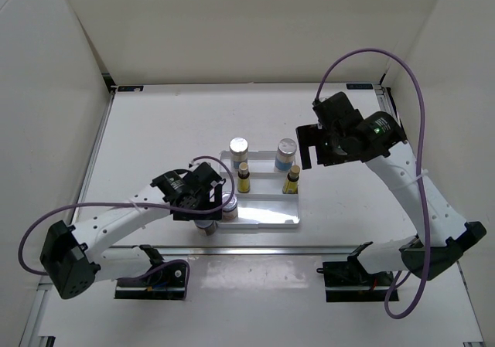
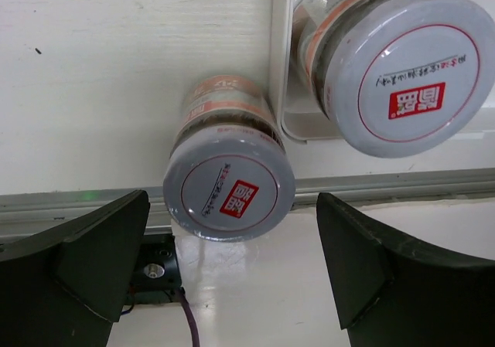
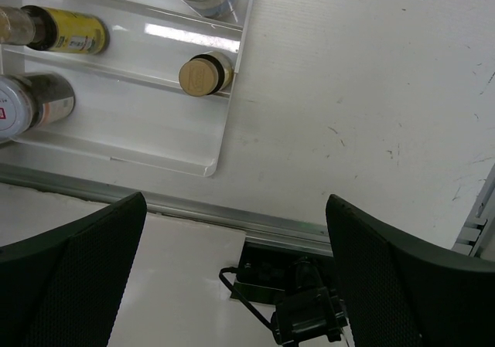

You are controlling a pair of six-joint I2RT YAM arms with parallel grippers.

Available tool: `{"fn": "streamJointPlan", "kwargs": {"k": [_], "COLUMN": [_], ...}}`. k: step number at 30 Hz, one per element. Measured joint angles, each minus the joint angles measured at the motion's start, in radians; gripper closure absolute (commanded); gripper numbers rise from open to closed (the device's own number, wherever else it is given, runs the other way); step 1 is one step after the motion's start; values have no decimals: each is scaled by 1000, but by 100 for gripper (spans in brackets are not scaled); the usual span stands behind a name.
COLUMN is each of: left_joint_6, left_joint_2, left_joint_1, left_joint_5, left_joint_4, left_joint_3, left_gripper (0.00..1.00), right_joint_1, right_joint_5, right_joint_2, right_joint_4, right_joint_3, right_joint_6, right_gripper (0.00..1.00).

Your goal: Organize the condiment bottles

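Note:
The left gripper lowers next with its fingers astride the outside jar's lid, which lies directly below it, since that jar stands off the tray (image 1: 267,222).
A white ridged tray (image 1: 267,222) holds two tall silver-capped bottles (image 1: 239,147) (image 1: 286,152) at its far side. Two slim yellow bottles (image 1: 244,178) (image 1: 292,180) stand in the middle row, and one short silver-lidded jar (image 1: 230,204) is at its near left. A second short jar (image 2: 230,196) stands on the table just outside the tray's left edge (image 2: 280,69), beside the jar in the tray (image 2: 410,73). My left gripper (image 2: 232,277) hangs open above the outside jar, touching nothing. My right gripper (image 1: 315,154) is open and empty, right of the tray, above the table.
A metal rail (image 3: 271,227) runs along the table's near edge, with the arm bases in front of it. White walls close in the table at left, back and right. In the right wrist view a yellow bottle (image 3: 203,75) stands near the tray's right rim (image 3: 220,142).

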Motion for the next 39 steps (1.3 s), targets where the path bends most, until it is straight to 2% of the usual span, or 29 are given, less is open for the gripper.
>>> {"fn": "streamJointPlan", "kwargs": {"k": [2, 6, 11, 12, 13, 15, 16, 18, 22, 28, 35, 39], "left_joint_6": [6, 13, 18, 18, 17, 22, 22, 20, 21, 78, 210, 263], "left_joint_2": [24, 65, 75, 73, 70, 63, 58, 51, 49, 82, 299, 451], "left_joint_1": [0, 0, 5, 6, 6, 6, 6, 6, 6, -27, -148, -206], "left_joint_5": [2, 6, 9, 9, 9, 8, 8, 6, -11, -60, -61, -32], "left_joint_4": [14, 35, 37, 37, 37, 35, 32, 13, -98, -194, -222, -192], "left_joint_3": [-3, -13, -22, -22, -22, -23, -22, -11, 124, 526, 974, 1101], "left_gripper": [0, 6, 23, 29, 43, 59, 76, 89, 89, 89, 89, 89], "right_joint_1": [0, 0, 0, 0, 0, 0, 0, 0, 0, 0, 0, -2], "right_joint_5": [-1, -2, -2, -2, -2, -2, -2, 1, 9, 32, 61, 85], "right_joint_2": [0, 0, 0, 0, 0, 0, 0, 0, -3, -20, -41, -45], "right_joint_4": [-4, -14, -18, -18, -18, -18, -18, -18, -18, -17, -18, -18], "right_joint_3": [1, 1, 1, 1, 1, 1, 1, 1, 1, -5, -27, -31], "right_joint_6": [0, 1, 3, 3, 4, 4, 4, 4, 4, 10, 24, 40], "right_gripper": [0, 0, 0, 0, 0, 0, 0, 0, 0, 0, 0, 0]}}
